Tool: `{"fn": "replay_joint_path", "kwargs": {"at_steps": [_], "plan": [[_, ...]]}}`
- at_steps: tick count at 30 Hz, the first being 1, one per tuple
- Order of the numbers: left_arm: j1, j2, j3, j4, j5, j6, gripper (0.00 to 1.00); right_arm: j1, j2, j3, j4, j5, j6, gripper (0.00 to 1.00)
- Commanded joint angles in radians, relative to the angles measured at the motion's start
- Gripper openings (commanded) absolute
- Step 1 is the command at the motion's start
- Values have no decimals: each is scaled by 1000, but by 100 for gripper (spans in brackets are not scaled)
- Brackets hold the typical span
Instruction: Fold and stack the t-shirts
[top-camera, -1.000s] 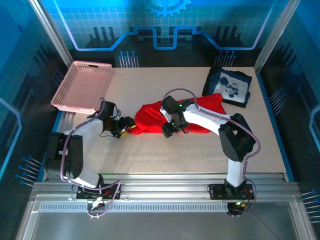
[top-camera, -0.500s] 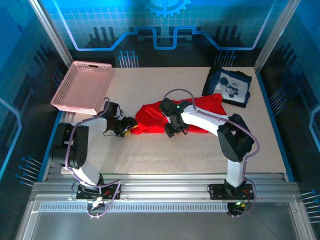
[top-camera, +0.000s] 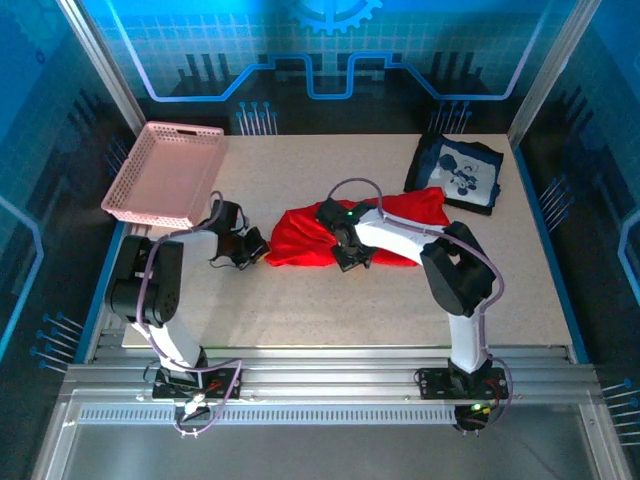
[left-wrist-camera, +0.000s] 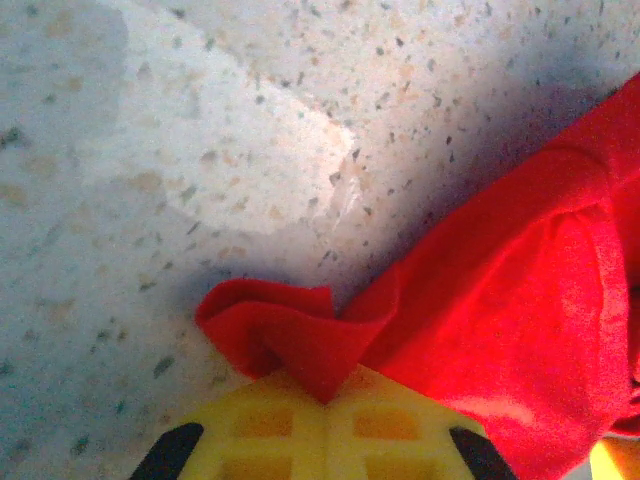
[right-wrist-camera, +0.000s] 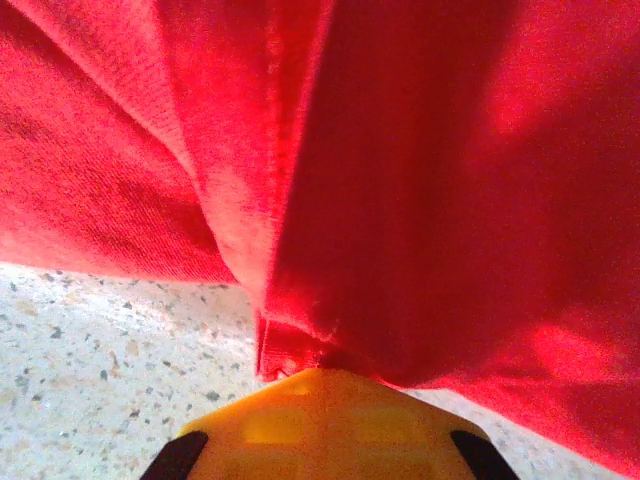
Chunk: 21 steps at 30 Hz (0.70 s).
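Observation:
Next, my right gripper will rise high above the table without the hem and then open, so the red t-shirt (top-camera: 320, 235) will still lie crumpled and unspread.
The red t-shirt (top-camera: 320, 235) lies crumpled in the middle of the table. My left gripper (top-camera: 255, 247) is at its left tip, and in the left wrist view the yellow jaws are shut on a folded corner of the red t-shirt (left-wrist-camera: 300, 340). My right gripper (top-camera: 350, 258) sits at the shirt's near edge, shut on a hem of the red t-shirt (right-wrist-camera: 300, 345) in the right wrist view. The navy t-shirt (top-camera: 460, 175) with a white-and-black graphic lies flat at the back right, partly overlapped by the red one.
A pink lattice basket (top-camera: 165, 170) stands at the back left corner. Bare speckled tabletop (top-camera: 330, 310) stretches between the shirt and the arm bases. Metal frame posts line both sides.
Both grippers went from open to shut on the red t-shirt's edges. The left gripper edged right onto the shirt's left tip; the right one shifted slightly toward the shirt.

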Motion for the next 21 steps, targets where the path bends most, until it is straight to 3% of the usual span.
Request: {"fn": "replay_joint_path", "kwargs": {"at_steps": [1,12,21], "plan": [[-2,-121,57,-105,-16,11,0,-30,-143,58,-50,21,13,0],[32,-385,230,-287,28,10,0,-203,-450,82,-51,-157,27,0],[122,-485,480,-386,43,54,0,-565,-595,326,-11,-480,58,0]]}}
